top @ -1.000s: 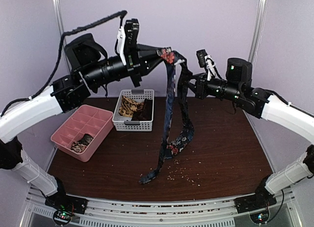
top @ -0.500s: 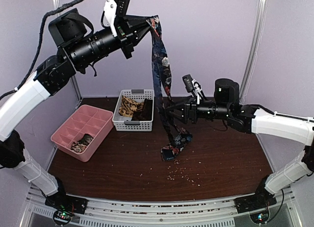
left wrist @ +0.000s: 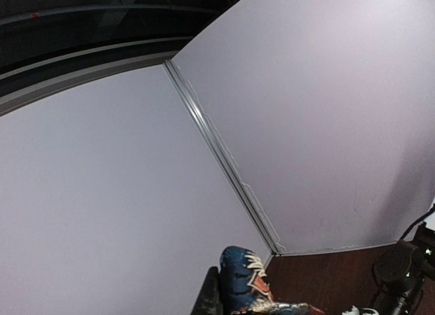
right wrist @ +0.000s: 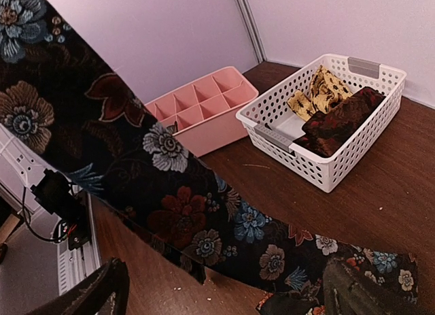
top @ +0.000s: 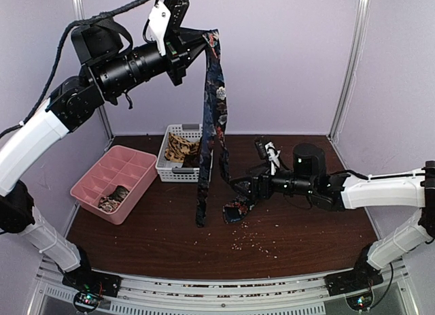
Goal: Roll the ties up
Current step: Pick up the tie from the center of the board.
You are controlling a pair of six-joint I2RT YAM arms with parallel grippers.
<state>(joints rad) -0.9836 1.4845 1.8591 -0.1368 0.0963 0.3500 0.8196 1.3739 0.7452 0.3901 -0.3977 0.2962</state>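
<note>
I need to move my right gripper to the left in the top view next, around the tie's hanging parts, because they hang beside the gripper's open fingers on that side.
The dark floral tie (top: pixel 215 101) hangs folded from my left gripper (top: pixel 202 41), which is shut on its top fold high above the table. In the left wrist view only the tie's fold (left wrist: pixel 246 286) shows, beside one dark finger (left wrist: pixel 207 298). One strand ends free near the table (top: pixel 201 216); the other ends in a heap (top: pixel 239 207) on the wood. My right gripper (top: pixel 243 187) is low beside that heap, open wide. In its wrist view the floral tie (right wrist: pixel 170 192) crosses in front of the spread gripper (right wrist: pixel 224 298), unclamped. A tan tie (top: pixel 178 146) and a dark brown tie (top: pixel 197 159) lie in the basket.
The white perforated basket (top: pixel 163 171) stands at the back left, also seen as the basket (right wrist: pixel 319 169) in the right wrist view. The pink tray (top: pixel 95 173) sits left of it, with a patterned roll (top: pixel 113 198) in one compartment. Crumbs (top: pixel 251 241) dot the table's middle.
My right gripper opened, let go of the floral tie and dropped toward the table. The left arm lifted the tie's fold higher; one strand now swings free on the left.
</note>
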